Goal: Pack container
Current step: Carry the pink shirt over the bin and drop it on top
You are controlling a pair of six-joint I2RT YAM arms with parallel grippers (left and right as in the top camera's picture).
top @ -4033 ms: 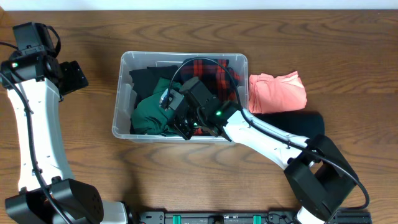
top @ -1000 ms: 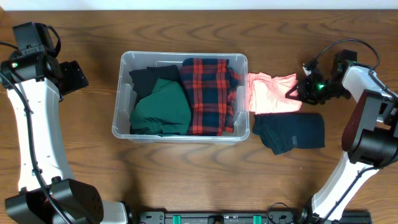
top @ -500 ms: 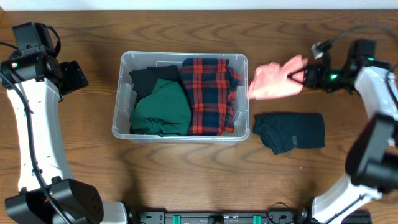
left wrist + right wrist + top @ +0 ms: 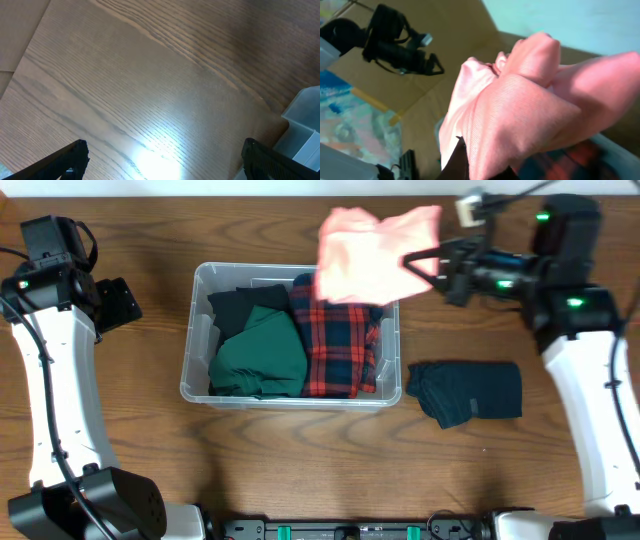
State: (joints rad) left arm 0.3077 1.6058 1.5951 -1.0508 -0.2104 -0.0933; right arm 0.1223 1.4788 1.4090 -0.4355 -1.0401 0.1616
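The pink cloth needs to be carried by my right gripper over the bin and down toward the far end of the red plaid shirt (image 4: pixel 581 158).
The container (image 4: pixel 198 278), a clear plastic bin, stands mid-table and holds a green garment (image 4: pixel 260 355), a red plaid shirt (image 4: pixel 340 340) and a black piece (image 4: pixel 232 305). My right gripper (image 4: pixel 418 264) is shut on a pink cloth (image 4: pixel 368 255) that hangs in the air over the bin's back right corner. In the right wrist view the pink cloth (image 4: pixel 530 100) fills the middle and right of the frame and bunches around the gripper (image 4: pixel 481 166). My left gripper (image 4: pixel 115 302) hovers left of the bin, open and holding nothing, and in its own view the left gripper (image 4: pixel 167 160) is over bare wood.
A dark navy garment (image 4: pixel 470 392) lies folded on the table right of the bin. The bin's corner (image 4: pixel 305 125) shows at the right edge of the left wrist view. The right arm (image 4: pixel 570 310) reaches across behind the navy garment.
The right gripper closed on the pink cloth beside the bin, lifted it off the table and carried it left over the bin's back right. The left arm has not moved.
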